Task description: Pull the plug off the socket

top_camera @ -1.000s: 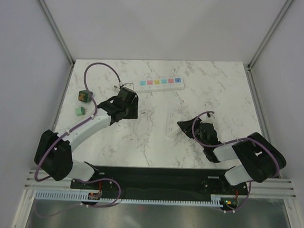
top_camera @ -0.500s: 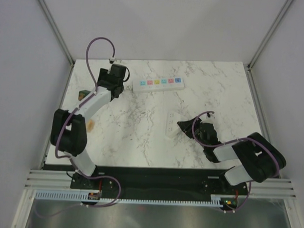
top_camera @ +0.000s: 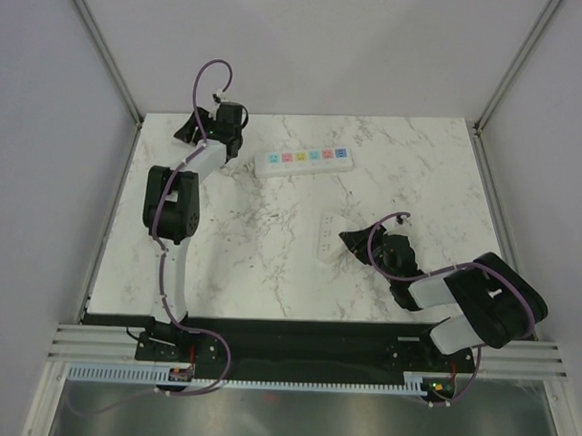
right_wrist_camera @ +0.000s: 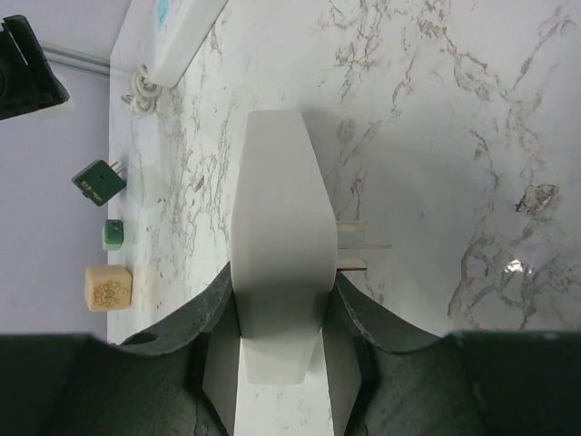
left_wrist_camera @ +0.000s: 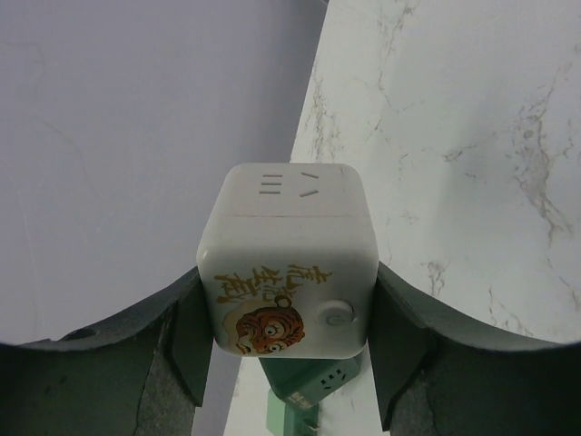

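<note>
To get the white cube (left_wrist_camera: pixel 286 254) onto empty table in the table's far corner, my left gripper will lower beyond the plug first, then release the white cube.
The socket (top_camera: pixel 303 159), a long white strip with pastel outlets, lies at the back of the table, and its end shows in the right wrist view (right_wrist_camera: pixel 186 27). The plug (right_wrist_camera: pixel 98 180), a dark green cube, lies on the table left of the strip and apart from it. It also shows under the cube in the left wrist view (left_wrist_camera: pixel 313 381). In the top view my left arm hides it. My left gripper (top_camera: pixel 191 130) (left_wrist_camera: pixel 286 313) is shut on a white cube (left_wrist_camera: pixel 286 254) with a tiger picture, at the far left corner. My right gripper (top_camera: pixel 348 241) (right_wrist_camera: pixel 281 313) is shut on a plain white rectangular block (right_wrist_camera: pixel 277 245) with prongs.
A small bright-green block (right_wrist_camera: pixel 112 233) and a tan cube (right_wrist_camera: pixel 109 288) lie near the plug at the left side. The strip's cord stub (right_wrist_camera: pixel 143 91) points left. The enclosure wall (left_wrist_camera: pixel 136 136) stands close beside my left gripper. The white block also shows mid-table (top_camera: pixel 326 236).
My left arm has swung from the middle left of the table to the far left corner. The right arm and its white block have not moved.
</note>
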### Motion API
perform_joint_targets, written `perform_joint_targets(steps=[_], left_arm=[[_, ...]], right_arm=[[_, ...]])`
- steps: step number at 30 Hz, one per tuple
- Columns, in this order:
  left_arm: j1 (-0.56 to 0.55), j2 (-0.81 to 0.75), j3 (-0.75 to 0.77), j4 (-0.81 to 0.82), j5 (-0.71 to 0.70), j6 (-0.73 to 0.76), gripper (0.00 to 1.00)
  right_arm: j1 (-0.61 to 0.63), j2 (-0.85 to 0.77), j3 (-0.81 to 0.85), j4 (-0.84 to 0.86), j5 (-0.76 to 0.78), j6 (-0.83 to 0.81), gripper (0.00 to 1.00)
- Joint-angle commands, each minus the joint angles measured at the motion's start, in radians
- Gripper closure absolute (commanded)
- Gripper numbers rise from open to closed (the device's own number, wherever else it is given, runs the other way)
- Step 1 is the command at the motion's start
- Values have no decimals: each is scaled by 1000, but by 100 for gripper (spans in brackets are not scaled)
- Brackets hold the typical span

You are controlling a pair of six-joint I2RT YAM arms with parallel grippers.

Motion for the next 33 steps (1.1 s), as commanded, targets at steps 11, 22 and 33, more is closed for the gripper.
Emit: perform_joint_targets(steps=[11, 22, 33], left_arm=[[49, 182, 193, 86, -108, 143, 90], [93, 235, 189, 37, -105, 47, 59], [104, 248, 169, -58, -60, -46, 17]], right_arm=[[-6, 54, -25, -207, 77, -105, 100], [-6, 61, -23, -202, 74, -107, 100], [-6, 57, -22, -209, 71, -108, 100]])
